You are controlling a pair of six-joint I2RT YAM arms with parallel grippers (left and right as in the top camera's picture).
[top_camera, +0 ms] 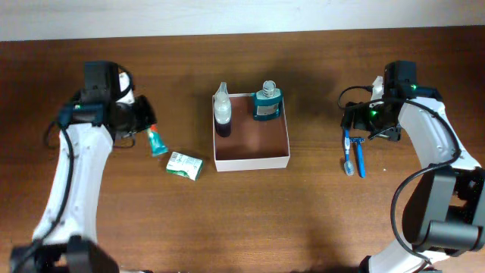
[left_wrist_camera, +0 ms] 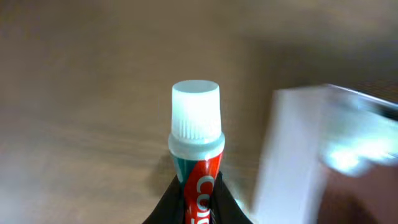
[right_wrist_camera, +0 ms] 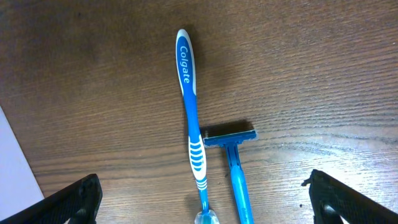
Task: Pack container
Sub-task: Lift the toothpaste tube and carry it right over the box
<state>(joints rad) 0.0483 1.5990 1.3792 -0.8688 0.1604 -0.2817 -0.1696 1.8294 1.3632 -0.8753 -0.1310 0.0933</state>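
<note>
I should next carry the tube (top_camera: 157, 141) with my left gripper to the right in the overhead view, over bare container bottom between the bottles, then lower and release it.
The container (top_camera: 252, 161) is a shallow square box with white walls and a reddish-brown inside at the table's middle. A clear bottle (top_camera: 222, 111) and a teal mouthwash bottle (top_camera: 266, 102) stand at its far side. My left gripper (top_camera: 147, 127) is left of the container, shut on a red and teal toothpaste tube (top_camera: 157, 141). In the left wrist view the jaws (left_wrist_camera: 199, 202) pinch the tube (left_wrist_camera: 198, 168) below its white cap, and the container's white wall (left_wrist_camera: 292, 155) is blurred at the right. My right gripper (right_wrist_camera: 205, 205) is open above a blue toothbrush (right_wrist_camera: 191, 112) and a blue razor (right_wrist_camera: 235, 162).
A green and white packet (top_camera: 185, 164) lies on the table between the toothpaste tube and the container. The toothbrush (top_camera: 348, 152) and the razor (top_camera: 359, 158) lie side by side right of the container. A strip of the container's wall (right_wrist_camera: 12, 168) shows in the right wrist view.
</note>
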